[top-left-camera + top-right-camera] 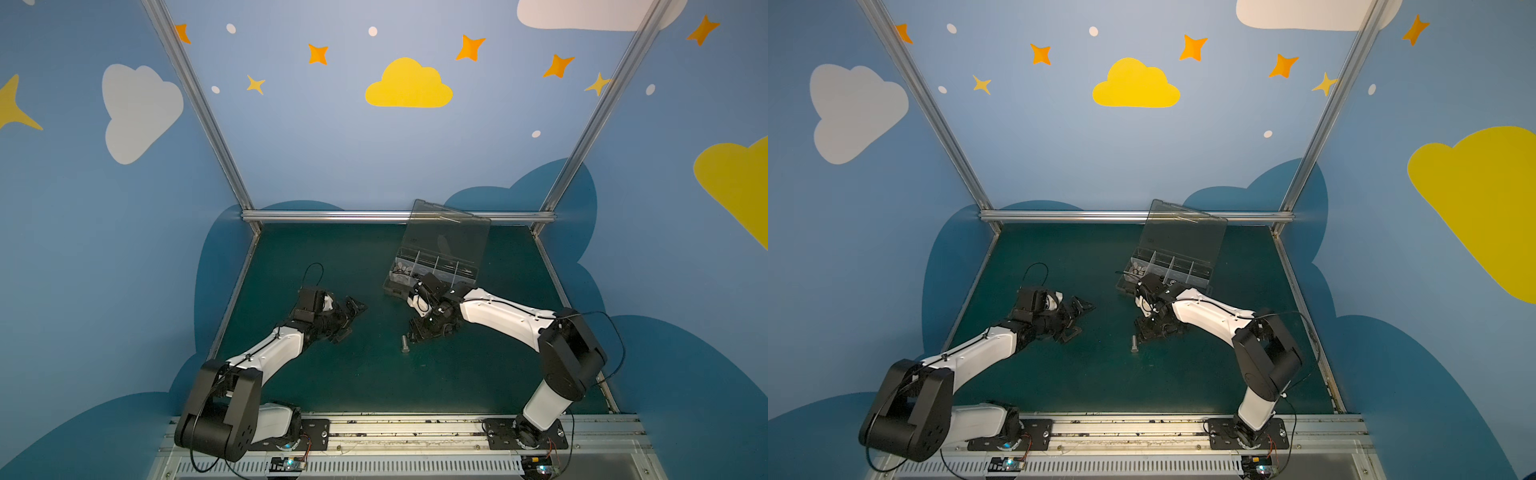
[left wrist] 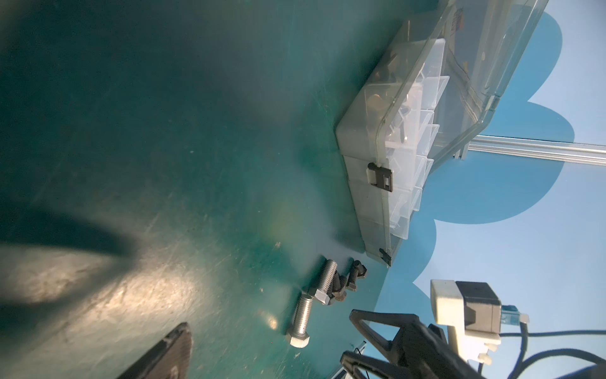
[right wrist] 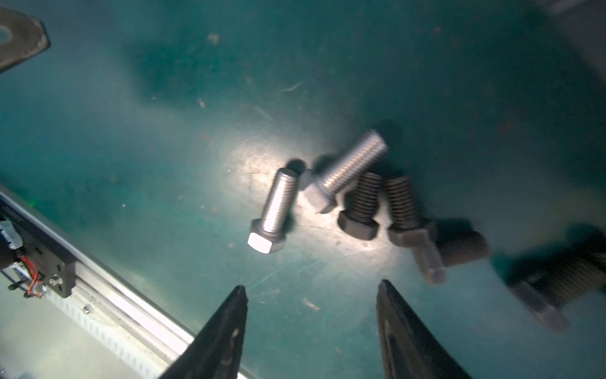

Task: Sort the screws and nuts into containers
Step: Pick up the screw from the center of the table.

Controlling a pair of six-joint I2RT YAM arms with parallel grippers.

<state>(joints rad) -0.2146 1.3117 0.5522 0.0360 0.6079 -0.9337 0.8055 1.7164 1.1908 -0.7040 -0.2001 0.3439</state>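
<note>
My right gripper moves down and to my left next, onto the head of the rail-side silver bolt (image 1: 405,348) (image 3: 265,239), as it lies below my fingers and farther to the left.
Two silver hex bolts (image 3: 275,213) (image 3: 347,170) and several black screws (image 3: 360,210) lie in a loose cluster on the green mat. My right gripper (image 3: 311,288) hangs low just short of them, open, with nothing between its fingers. In both top views only one bolt (image 1: 405,345) (image 1: 1134,344) shows beside the right gripper (image 1: 415,334). The clear organizer box (image 1: 392,286) (image 2: 360,137) stands behind it with its lid (image 1: 449,228) raised. Small silver pieces (image 1: 401,270) fill its left end compartment. Nuts cannot be made out. My left gripper (image 1: 355,323) rests wide open and empty at the left.
An aluminium rail (image 3: 114,302) runs along the mat's front edge, and a frame bar (image 1: 395,215) along the back just behind the box lid. The right arm's forearm (image 1: 507,316) stretches over the mat right of the screws.
</note>
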